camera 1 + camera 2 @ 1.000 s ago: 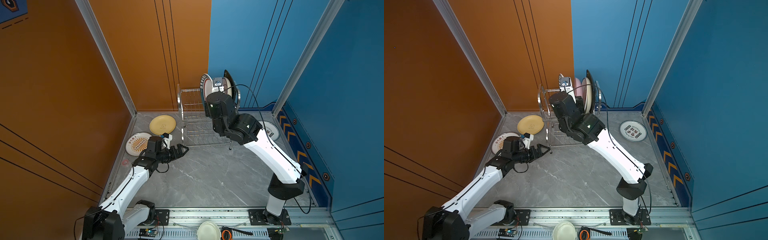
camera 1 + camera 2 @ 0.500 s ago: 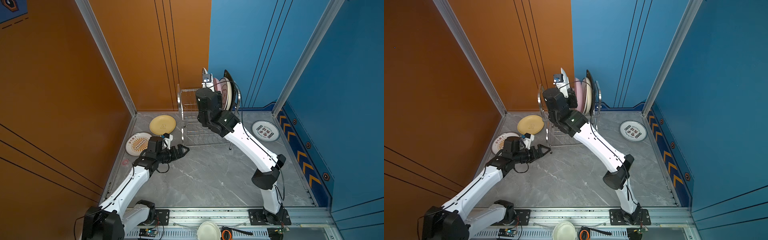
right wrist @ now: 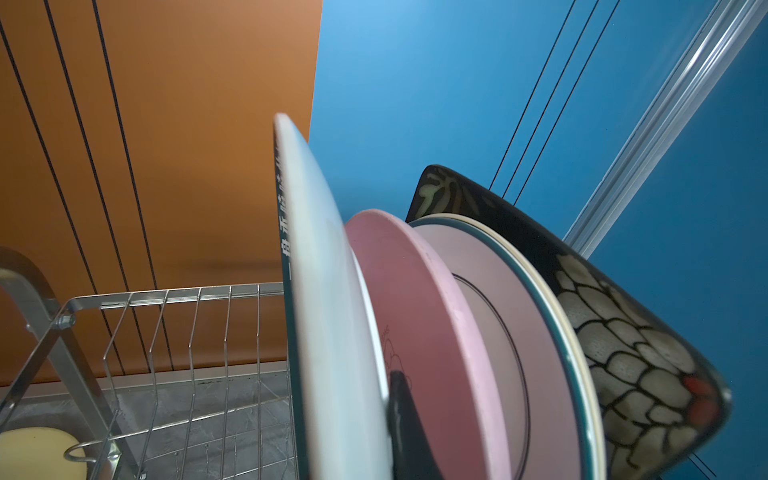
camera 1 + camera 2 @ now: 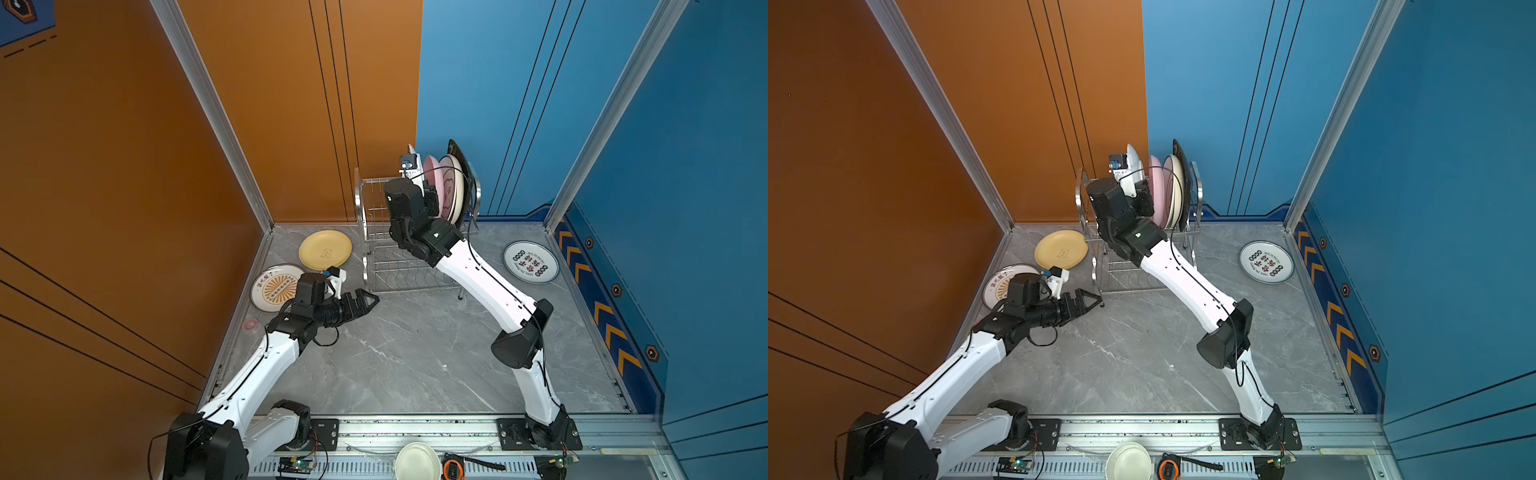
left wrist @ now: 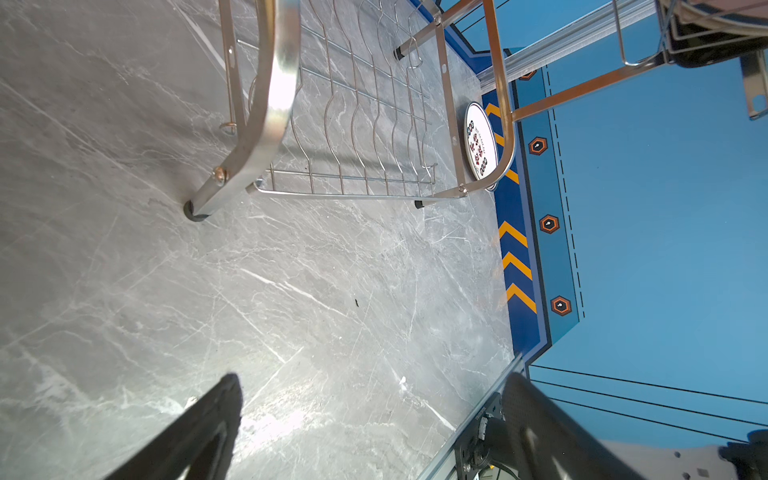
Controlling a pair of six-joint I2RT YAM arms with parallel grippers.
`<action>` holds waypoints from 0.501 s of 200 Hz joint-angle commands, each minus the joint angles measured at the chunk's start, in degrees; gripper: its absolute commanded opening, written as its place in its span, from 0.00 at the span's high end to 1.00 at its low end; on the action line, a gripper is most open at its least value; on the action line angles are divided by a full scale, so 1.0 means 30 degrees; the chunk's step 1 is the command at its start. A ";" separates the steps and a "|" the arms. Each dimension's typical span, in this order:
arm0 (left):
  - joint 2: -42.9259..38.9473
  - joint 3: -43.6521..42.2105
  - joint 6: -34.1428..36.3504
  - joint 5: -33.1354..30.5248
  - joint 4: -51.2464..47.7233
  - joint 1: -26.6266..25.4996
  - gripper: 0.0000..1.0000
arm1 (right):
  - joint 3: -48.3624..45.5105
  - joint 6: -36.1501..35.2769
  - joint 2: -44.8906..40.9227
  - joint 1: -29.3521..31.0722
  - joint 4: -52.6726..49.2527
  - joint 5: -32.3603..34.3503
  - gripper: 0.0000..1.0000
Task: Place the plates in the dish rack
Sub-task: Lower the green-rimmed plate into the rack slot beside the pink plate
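The gap (image 4: 1145, 169) beside the pink plate (image 3: 415, 299) lies below my right gripper, so next I will lower the higher-standing white dark-rimmed plate toward its pink neighbour and release it.
The steel dish rack (image 4: 358, 195) (image 4: 1080, 199) stands at the back. Its top tier holds a pink plate (image 4: 432, 170) (image 3: 415, 299), a pale ringed plate (image 4: 455, 187) (image 3: 498, 311) and a black square plate (image 4: 461, 158) (image 3: 623, 353), all on edge. My right gripper (image 4: 430, 195) (image 3: 374, 399) is shut on a white dark-rimmed plate (image 4: 1133, 162) (image 3: 324, 291), upright just left of the pink one. Flat on the table lie a yellow plate (image 4: 325, 249), a sunburst plate (image 4: 272, 286) and a white lettered plate (image 4: 531, 262) (image 5: 480, 145). Near the rack's front left leg my left gripper (image 4: 372, 299) (image 5: 374, 382) hovers open and empty.
Orange and blue walls close the table on three sides. A white bowl (image 4: 417, 461) and a small orange-black tool (image 4: 453, 469) sit on the front rail. A small red mark (image 4: 250, 323) lies near the table's left edge. The rack's lower tier (image 5: 353, 124) holds nothing.
My right arm has stretched toward the rack and turned the white plate edge-on, bringing it beside the pink plate. The left arm has not moved.
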 commanded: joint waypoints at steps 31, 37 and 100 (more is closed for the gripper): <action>-0.0091 -0.0034 0.0431 -0.0145 -0.0166 -0.0037 0.02 | 0.0650 0.1850 0.0278 -0.0554 -0.0672 0.0106 0.98; -0.0092 -0.0042 0.0441 -0.0145 -0.0151 -0.0035 0.02 | 0.0651 0.1956 0.0336 -0.0585 -0.0799 0.0083 0.98; 0.0024 0.0074 0.0419 -0.0174 -0.0195 0.0090 0.02 | 0.0626 0.3866 0.0655 -0.1027 -0.2488 -0.0734 0.93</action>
